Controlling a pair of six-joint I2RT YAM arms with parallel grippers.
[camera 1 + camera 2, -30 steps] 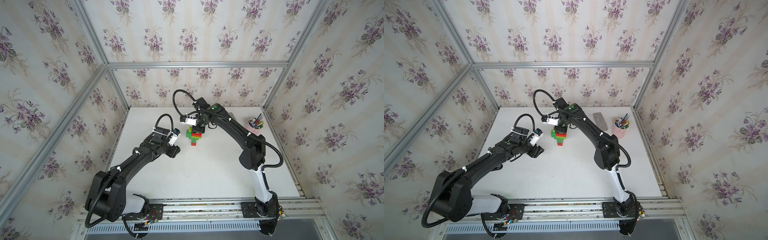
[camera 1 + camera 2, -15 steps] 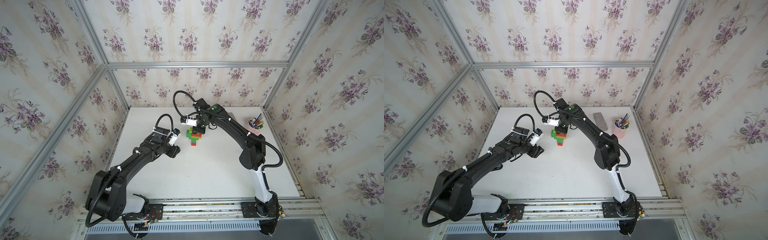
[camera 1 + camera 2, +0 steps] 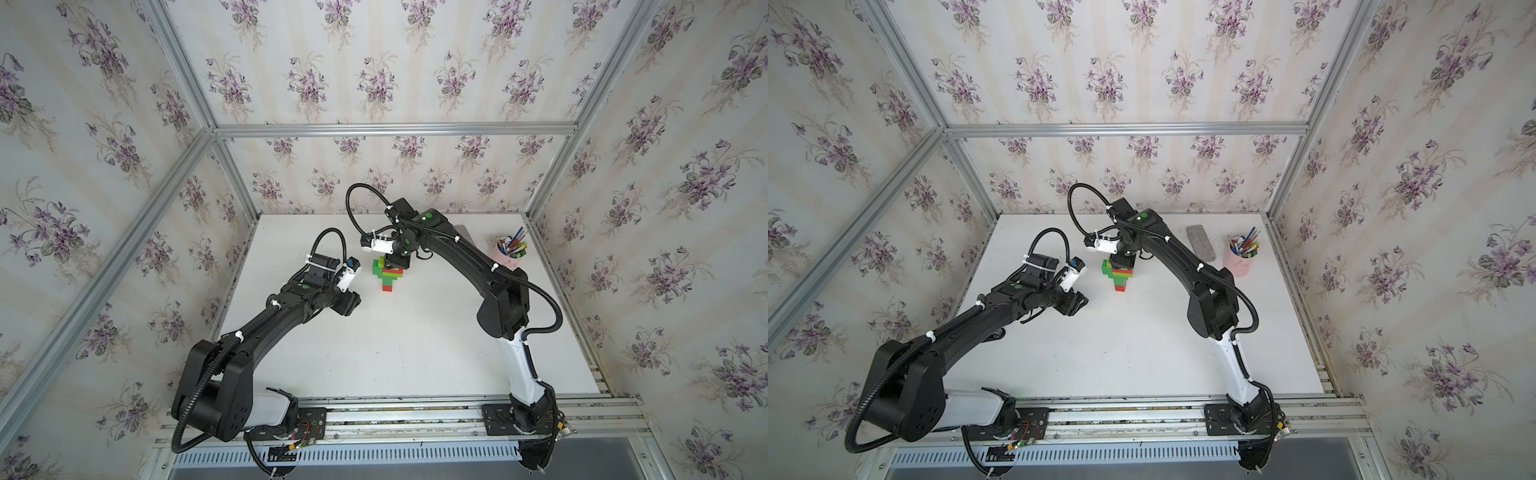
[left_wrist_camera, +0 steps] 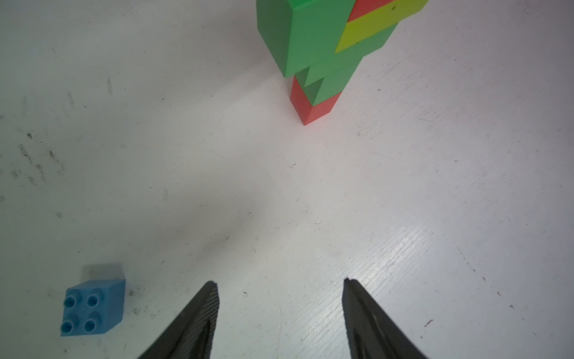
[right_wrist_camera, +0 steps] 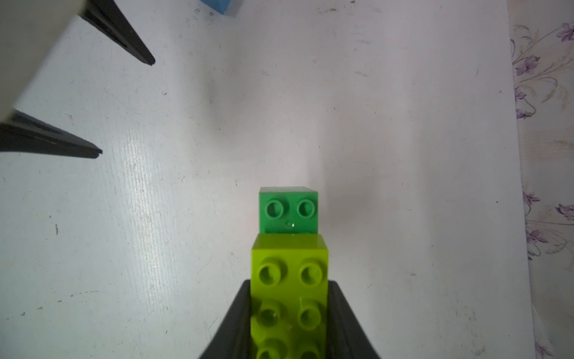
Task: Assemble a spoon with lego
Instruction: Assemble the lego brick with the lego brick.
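Next, my right gripper should lower a little before it spreads its fingers off the top lime brick (image 3: 381, 261) (image 5: 289, 299) to release it, as the spoon's red foot is still just above the table.
The lego tower (image 3: 389, 276) (image 3: 1120, 277) is held upright just above the white table, a stack of green, lime and red bricks on a narrow red foot (image 4: 313, 108). My right gripper (image 5: 289, 284) (image 3: 395, 262) comes down from above and is shut on the lime green brick (image 5: 289, 295) at the top of the stack. A dark green brick (image 5: 289, 209) shows just below that one. My left gripper (image 4: 279, 281) (image 3: 352, 305) hovers open and empty over bare table, a short way in front of the tower. A light blue 2x2 lego brick (image 4: 93, 306) lies loose beside its left finger.
A grey rectangular block (image 3: 1200, 248) lies at the back right. Next to it, close to the right wall, stands a pink cup of pens (image 3: 1239, 259) (image 3: 512, 254). Wallpapered walls close in the table (image 3: 415, 353) on three sides, and a metal rail runs along the front.
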